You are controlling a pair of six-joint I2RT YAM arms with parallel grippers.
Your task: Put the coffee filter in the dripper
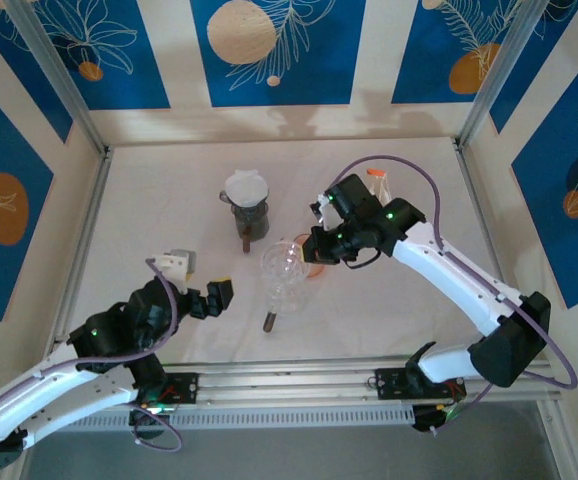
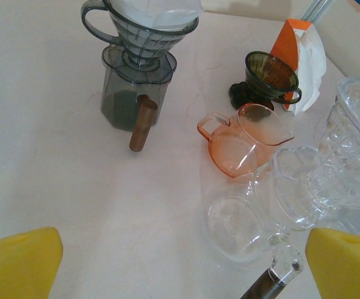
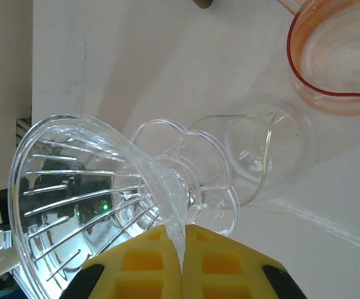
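The right gripper lowers the clear ribbed dripper (image 3: 86, 205) onto the opening of the clear glass server (image 3: 245, 157) next and releases the dripper's side, because the dripper hangs tilted above it.
My right gripper (image 1: 316, 246) is shut on the wall of a clear ribbed glass dripper (image 3: 86, 205), its yellow fingers (image 3: 230, 261) pinching the rim, and holds it tilted just above a clear glass server (image 3: 255, 149). The same dripper (image 2: 354, 143) shows at the right edge of the left wrist view. A white coffee filter (image 1: 246, 187) sits in a grey dripper (image 2: 144, 37) on a grey server at the back. An orange and white filter pack (image 2: 304, 53) stands behind a small dark dripper (image 2: 271, 75). My left gripper (image 1: 215, 297) is open over bare table, well left of the glassware.
An orange pitcher (image 2: 242, 140) stands between the grey server (image 2: 133, 93) and the clear glass server (image 2: 239, 227), which has a dark handle (image 2: 264, 288). A brown handle (image 2: 143, 123) sticks out of the grey server. Metal frame posts line the table's sides.
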